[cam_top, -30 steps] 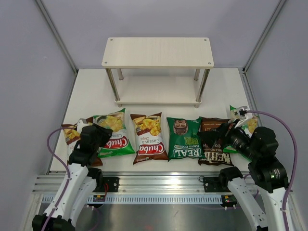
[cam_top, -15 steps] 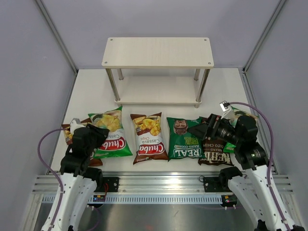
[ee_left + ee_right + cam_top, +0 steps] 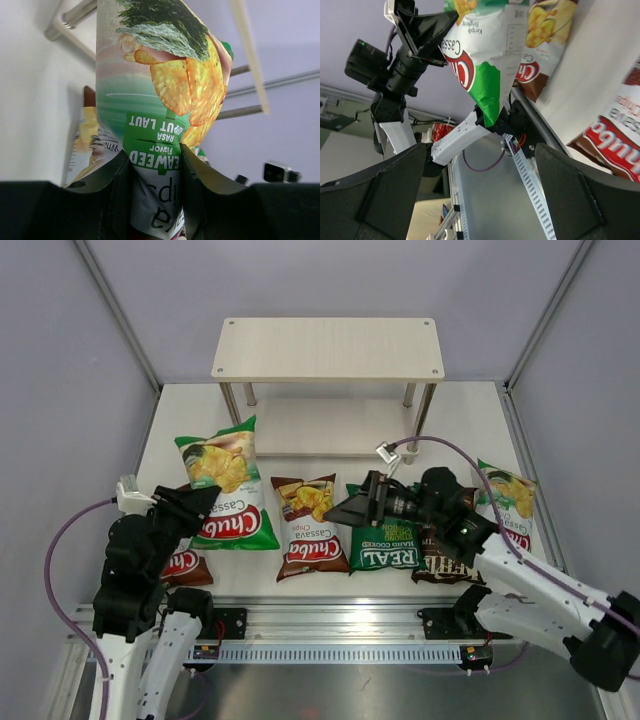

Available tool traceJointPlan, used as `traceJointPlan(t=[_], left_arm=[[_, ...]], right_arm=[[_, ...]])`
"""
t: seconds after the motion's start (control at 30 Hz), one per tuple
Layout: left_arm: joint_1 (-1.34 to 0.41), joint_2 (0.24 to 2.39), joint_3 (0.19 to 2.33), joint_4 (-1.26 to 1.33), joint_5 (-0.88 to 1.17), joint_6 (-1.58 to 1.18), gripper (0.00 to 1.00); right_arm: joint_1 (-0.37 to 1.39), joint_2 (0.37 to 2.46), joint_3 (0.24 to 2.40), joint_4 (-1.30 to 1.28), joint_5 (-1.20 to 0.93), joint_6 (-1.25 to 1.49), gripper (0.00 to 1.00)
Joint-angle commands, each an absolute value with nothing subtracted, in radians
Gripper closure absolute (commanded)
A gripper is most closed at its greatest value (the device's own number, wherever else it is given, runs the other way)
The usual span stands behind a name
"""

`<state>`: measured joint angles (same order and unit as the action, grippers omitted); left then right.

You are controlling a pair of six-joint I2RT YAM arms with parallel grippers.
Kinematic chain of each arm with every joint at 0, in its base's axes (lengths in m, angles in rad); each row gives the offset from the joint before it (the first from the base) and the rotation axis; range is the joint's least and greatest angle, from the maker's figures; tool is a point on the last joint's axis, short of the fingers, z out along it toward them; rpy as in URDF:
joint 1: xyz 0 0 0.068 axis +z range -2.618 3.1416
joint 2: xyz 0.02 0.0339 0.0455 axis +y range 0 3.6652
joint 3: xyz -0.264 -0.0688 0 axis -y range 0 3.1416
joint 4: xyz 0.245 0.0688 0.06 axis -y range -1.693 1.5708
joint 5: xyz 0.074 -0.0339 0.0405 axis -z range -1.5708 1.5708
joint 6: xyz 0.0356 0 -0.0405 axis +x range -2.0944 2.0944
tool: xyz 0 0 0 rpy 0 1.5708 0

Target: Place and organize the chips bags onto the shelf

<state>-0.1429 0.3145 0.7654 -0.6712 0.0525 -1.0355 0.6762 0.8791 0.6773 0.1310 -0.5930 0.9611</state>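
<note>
I should next move my right gripper to the left in the top view and close it on the upright bag's free lower corner, while my left gripper pinches the opposite side of the bag.
My left gripper is shut on the left edge of a light-green Chuba bag and holds it upright, off the table, in front of the shelf. The left wrist view shows this bag pinched between the fingers. My right gripper is open and empty, hovering over the brown Chuba bag and the dark-green REAL bag, pointing left. A second brown Chuba bag, the Kettle bag and another light-green bag lie flat.
Both boards of the shelf are bare; its metal legs stand behind the row of bags. Grey walls close in the table on the left, right and back. An aluminium rail runs along the near edge.
The left gripper has lifted the light-green bag off the table, up and toward the shelf. The right arm swung left from above the Kettle bag to above the REAL bag.
</note>
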Motion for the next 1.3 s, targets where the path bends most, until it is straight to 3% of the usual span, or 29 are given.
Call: traceJointPlan(t=[0.0, 0.27, 0.77, 0.87, 0.9, 0.97, 1.0, 1.13, 1.23, 1.27], left_arm=[[-0.141, 0.316, 0.868, -0.519, 0.152, -1.081, 0.85], [-0.141, 0.299, 0.899, -0.433, 0.183, -1.147, 0.85], [-0.141, 0.212, 0.844, -0.44, 0.158, -1.311, 0.85], [-0.141, 0.21, 0.847, -0.453, 0.155, -1.319, 0.85], [-0.141, 0.212, 0.848, -0.454, 0.156, -1.319, 0.85], [-0.141, 0.219, 0.865, -0.463, 0.153, -1.301, 0.83], [-0.141, 0.227, 0.876, -0.481, 0.147, -1.287, 0.82], [-0.141, 0.267, 0.939, -0.534, 0.12, -1.159, 0.71], [-0.141, 0.258, 0.945, -0.551, 0.075, -1.115, 0.57], [-0.141, 0.25, 0.943, -0.549, 0.061, -1.106, 0.45]], right_arm=[[0.856, 1.003, 0.778, 0.308, -0.373, 0.884, 0.03], [1.121, 1.258, 0.951, 0.446, -0.231, 0.775, 0.04], [1.207, 1.413, 1.101, 0.486, -0.061, 0.66, 0.07], [1.218, 1.457, 1.147, 0.495, -0.061, 0.649, 0.14], [1.224, 1.463, 1.157, 0.494, -0.061, 0.637, 0.27], [1.226, 1.471, 1.155, 0.505, -0.063, 0.629, 0.38], [1.226, 1.47, 1.149, 0.518, -0.061, 0.623, 0.49], [1.226, 1.431, 1.12, 0.531, -0.063, 0.606, 0.67], [1.226, 1.413, 1.126, 0.506, -0.075, 0.588, 0.73], [1.226, 1.41, 1.129, 0.496, -0.075, 0.584, 0.75]])
